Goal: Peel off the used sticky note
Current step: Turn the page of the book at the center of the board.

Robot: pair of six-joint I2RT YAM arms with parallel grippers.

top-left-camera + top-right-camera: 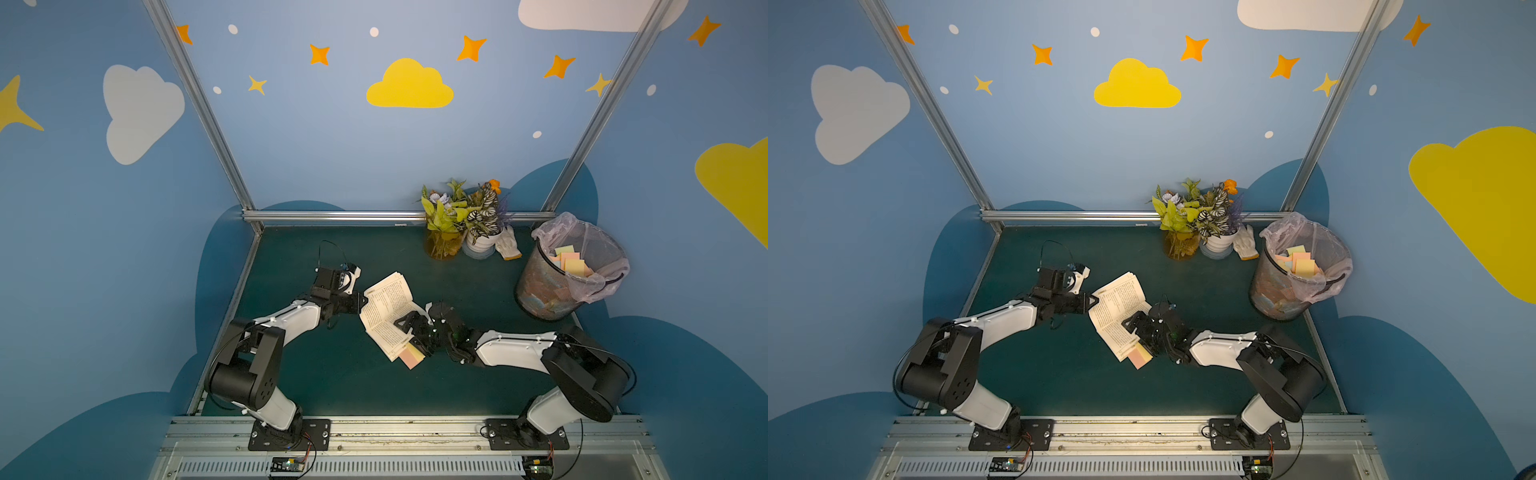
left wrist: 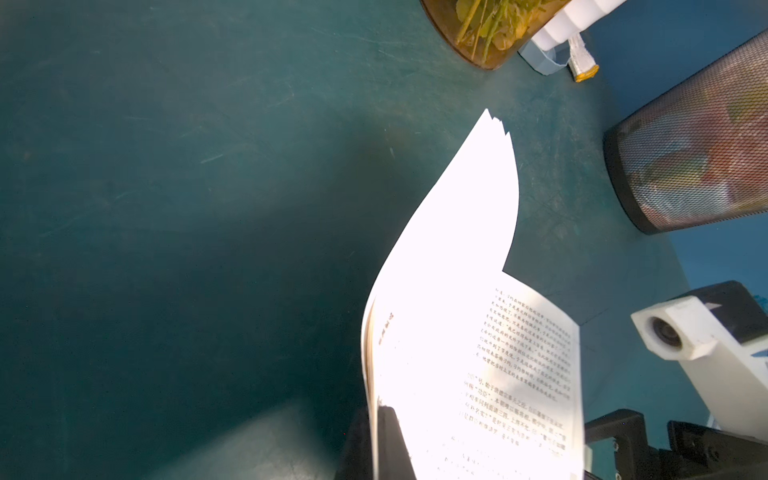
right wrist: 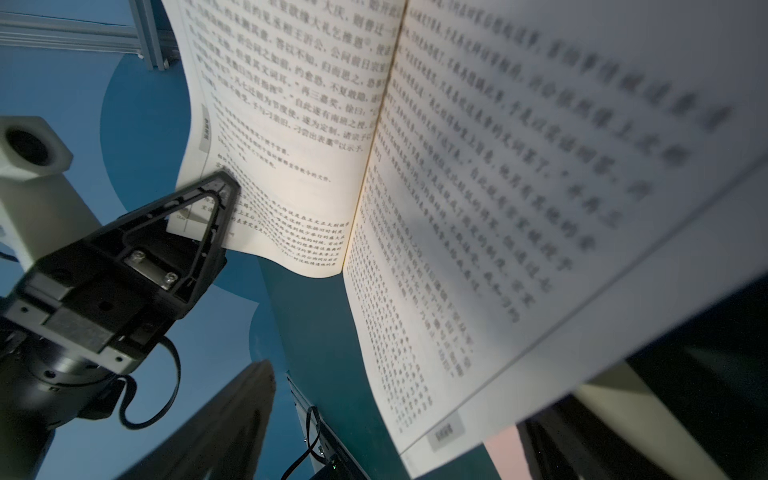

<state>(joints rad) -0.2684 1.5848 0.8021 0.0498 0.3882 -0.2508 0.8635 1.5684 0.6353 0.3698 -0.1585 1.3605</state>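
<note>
The sticky notes stick out from under the facing pages, so my left gripper should next carry its page edge over toward those pages and release it.
An open book [image 1: 388, 309] [image 1: 1119, 307] is held up off the green table, tilted. My left gripper [image 1: 362, 301] [image 1: 1093, 300] [image 2: 380, 440] is shut on the outer edge of its left pages; the right wrist view shows that gripper [image 3: 224, 187] pinching the page. Yellow and pink sticky notes [image 1: 411, 356] [image 1: 1140, 356] [image 3: 503, 449] poke out from the book's lower right corner. My right gripper [image 1: 412, 334] [image 1: 1139, 332] [image 3: 478, 374] is open, its fingers [image 3: 249, 399] standing wide on either side of that corner and closed on nothing.
A mesh waste bin [image 1: 571, 270] [image 2: 698, 137] lined with a plastic bag and holding several discarded notes stands at the back right. Two plant pots [image 1: 461, 224] and a white glove [image 1: 508, 243] sit at the back. Metal frame rails [image 1: 332, 215] border the table.
</note>
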